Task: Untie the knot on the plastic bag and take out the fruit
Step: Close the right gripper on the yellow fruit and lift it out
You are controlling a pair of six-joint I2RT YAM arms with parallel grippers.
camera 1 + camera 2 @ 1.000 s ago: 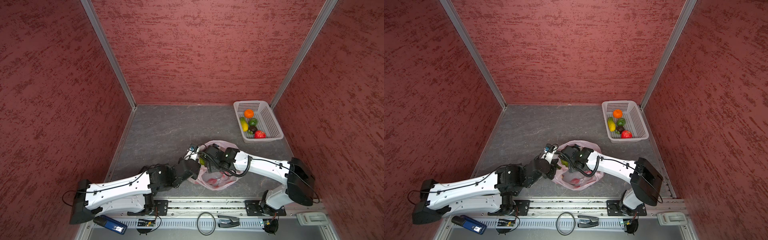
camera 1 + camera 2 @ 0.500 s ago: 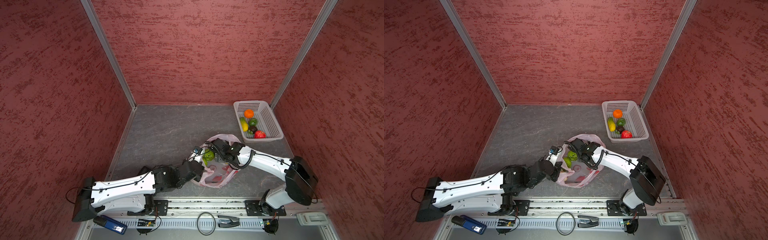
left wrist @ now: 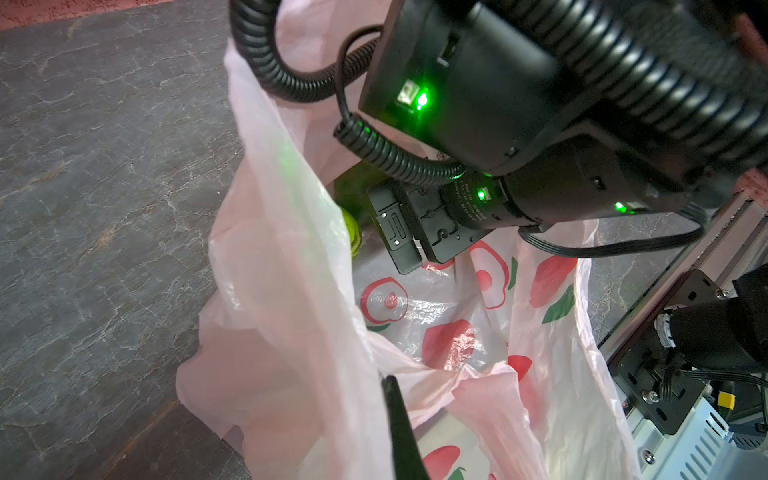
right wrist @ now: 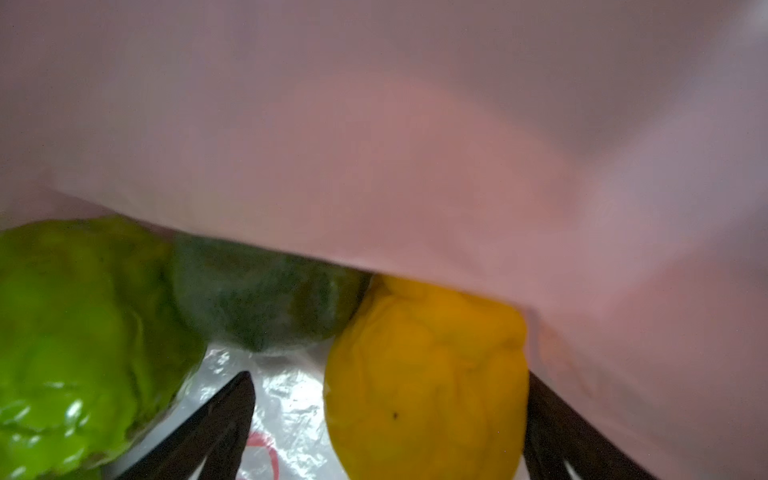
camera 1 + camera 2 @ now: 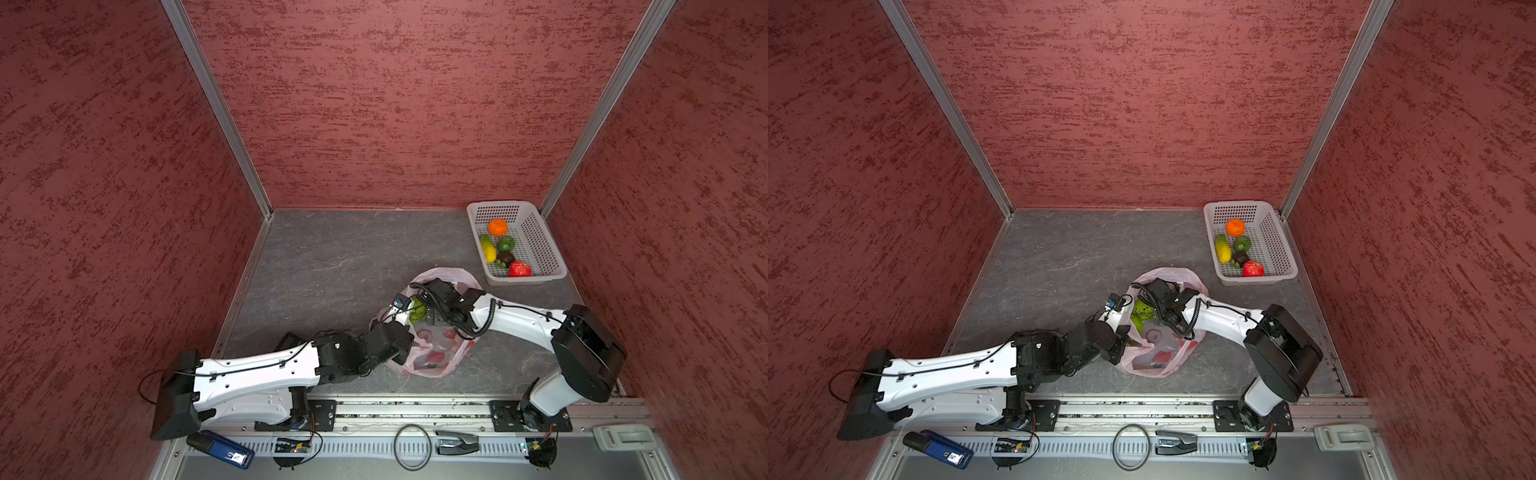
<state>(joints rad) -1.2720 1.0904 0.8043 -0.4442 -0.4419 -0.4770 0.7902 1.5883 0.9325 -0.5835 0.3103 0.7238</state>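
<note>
My right gripper eases deeper into the bag next and draws its fingers together across the yellow fruit's middle (image 4: 428, 385), since they already stand open on both its sides.
The pink plastic bag (image 5: 432, 361) (image 5: 1154, 361) lies open-mouthed near the table's front. My left gripper (image 5: 409, 334) (image 3: 388, 382) is shut on the film of its left rim (image 3: 291, 291). My right gripper (image 4: 390, 378) is inside the bag, open, with its fingers (image 4: 232, 399) on either side of a yellow fruit (image 4: 428, 374). Beside that fruit lie a dark green one (image 4: 262, 299) and a bright green one (image 4: 75, 332) (image 5: 417, 309) (image 5: 1142, 311). Pink film (image 4: 374, 145) hangs over them. The knot does not show.
A white perforated basket (image 5: 552, 266) (image 5: 1283, 266) stands at the back right corner. It holds an orange mandarin (image 5: 497, 227), a red apple (image 5: 519, 269) and other fruit. Red walls close three sides. A blue device (image 5: 220, 446) and a cable ring (image 5: 411, 446) lie by the front rail.
My right gripper has gone deeper into the bag and its jaws have widened. The left arm has reached further right with the bag's rim, and the bag's mouth now stands open.
</note>
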